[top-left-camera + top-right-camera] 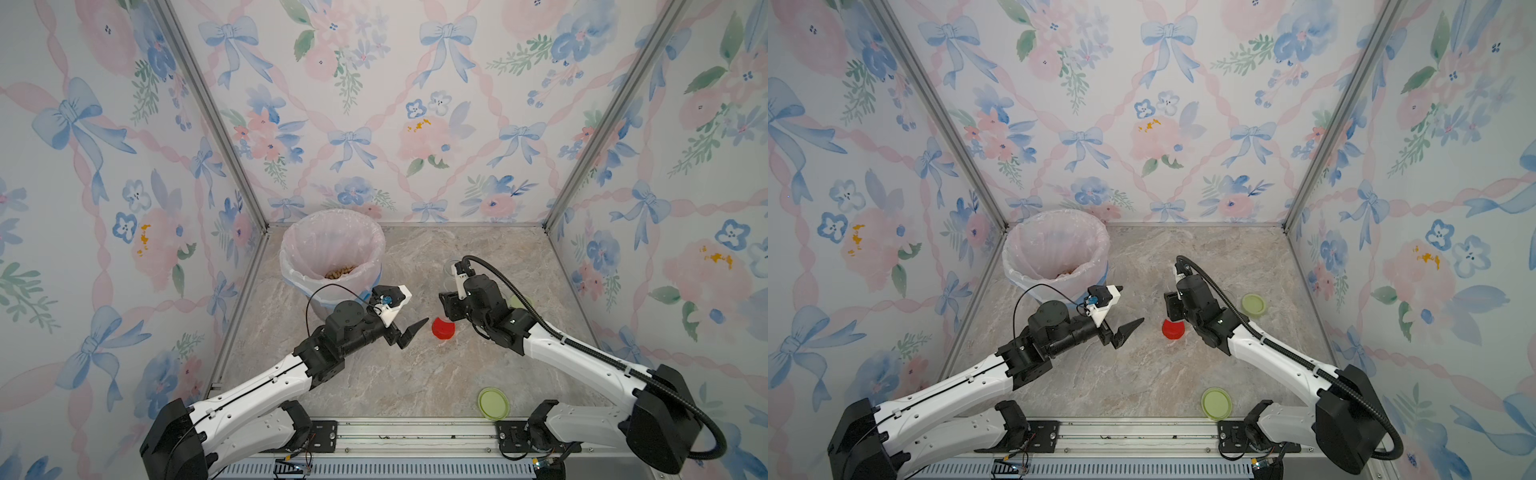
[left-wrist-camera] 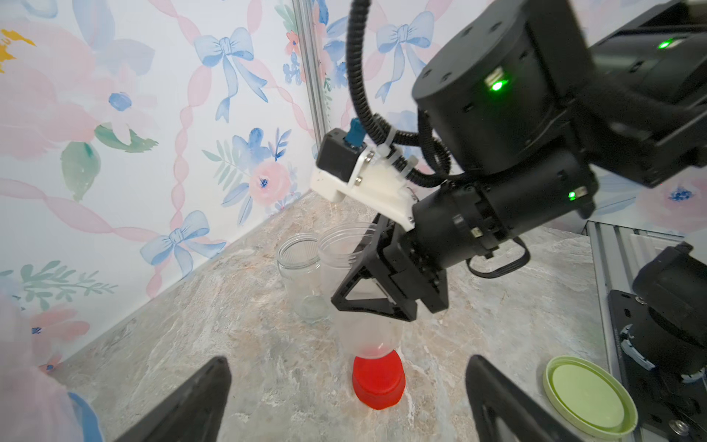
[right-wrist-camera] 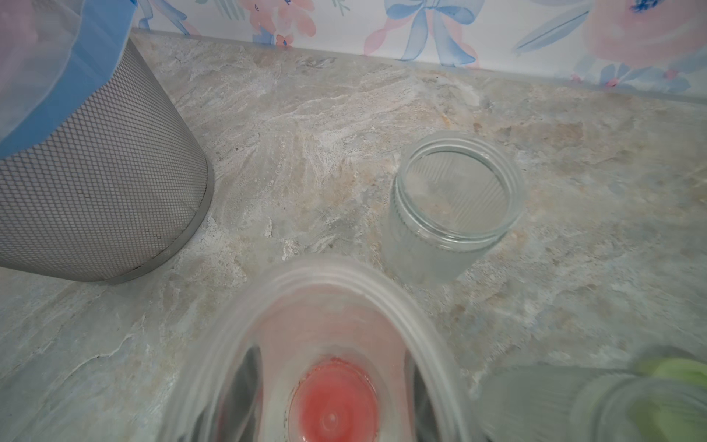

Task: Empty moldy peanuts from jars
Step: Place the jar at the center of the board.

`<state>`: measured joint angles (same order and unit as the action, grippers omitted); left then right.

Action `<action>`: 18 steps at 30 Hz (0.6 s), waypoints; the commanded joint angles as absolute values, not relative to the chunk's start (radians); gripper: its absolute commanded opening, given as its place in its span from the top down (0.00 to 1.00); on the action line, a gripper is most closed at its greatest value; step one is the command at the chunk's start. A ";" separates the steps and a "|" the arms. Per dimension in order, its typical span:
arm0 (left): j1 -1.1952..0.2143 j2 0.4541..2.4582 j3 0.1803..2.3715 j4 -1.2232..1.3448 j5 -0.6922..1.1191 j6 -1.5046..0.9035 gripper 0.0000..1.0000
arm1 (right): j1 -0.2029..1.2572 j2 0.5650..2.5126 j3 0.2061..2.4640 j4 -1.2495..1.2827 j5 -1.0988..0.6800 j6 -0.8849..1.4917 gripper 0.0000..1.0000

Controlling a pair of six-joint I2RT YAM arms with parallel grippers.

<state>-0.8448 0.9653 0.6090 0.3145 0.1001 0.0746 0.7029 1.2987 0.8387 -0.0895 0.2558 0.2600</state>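
Note:
The red lid is under the jar's base, so the robot's right gripper should move toward the bin, go down to bare tabletop [image 1: 417, 305] [image 3: 195, 294] beside the mesh, and let go.
My right gripper [image 2: 377, 296] is shut on a clear, lidless jar [image 2: 354, 264]. The jar stands mouth up and looks empty, its base just over a red lid [image 1: 443, 328] lying on the table. In the right wrist view I look down through this jar [image 3: 325, 302] onto the red lid [image 3: 333, 402]. My left gripper [image 2: 350, 359] is open, its fingers wide, above and to the left of the red lid [image 2: 378, 382] and holding nothing. A second empty jar [image 3: 455, 206] stands open behind. A third jar [image 3: 566, 402] shows blurred. The moldy peanuts [image 1: 340, 272] lie in the bin.
The bag-lined grey mesh bin [image 1: 291, 253] stands at the back left, close to my left gripper [image 1: 1133, 304]. One pale green lid [image 1: 493, 404] lies near the front edge, another [image 1: 1253, 305] beside my right arm. Walls close in the back and both sides.

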 commanded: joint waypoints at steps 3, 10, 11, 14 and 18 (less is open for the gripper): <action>-0.860 0.893 0.570 0.312 0.092 0.062 0.02 | 0.762 1.428 0.913 0.059 0.323 0.212 0.54; -0.896 0.857 0.527 0.312 0.101 0.031 0.02 | 0.798 1.588 0.971 0.173 0.349 0.206 0.55; -0.903 0.855 0.521 0.313 0.094 0.025 0.02 | 0.801 1.609 0.978 0.188 0.355 0.205 0.55; -0.931 0.853 0.506 0.313 0.066 0.026 0.02 | 0.804 1.649 0.987 0.232 0.371 0.191 0.54; -0.948 0.855 0.497 0.313 0.036 0.028 0.02 | 0.806 1.731 0.980 0.328 0.387 0.165 0.54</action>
<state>-0.9379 0.8646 0.5056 0.3107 0.0669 0.0471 0.7959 1.6920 0.9665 0.2180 0.3508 0.1963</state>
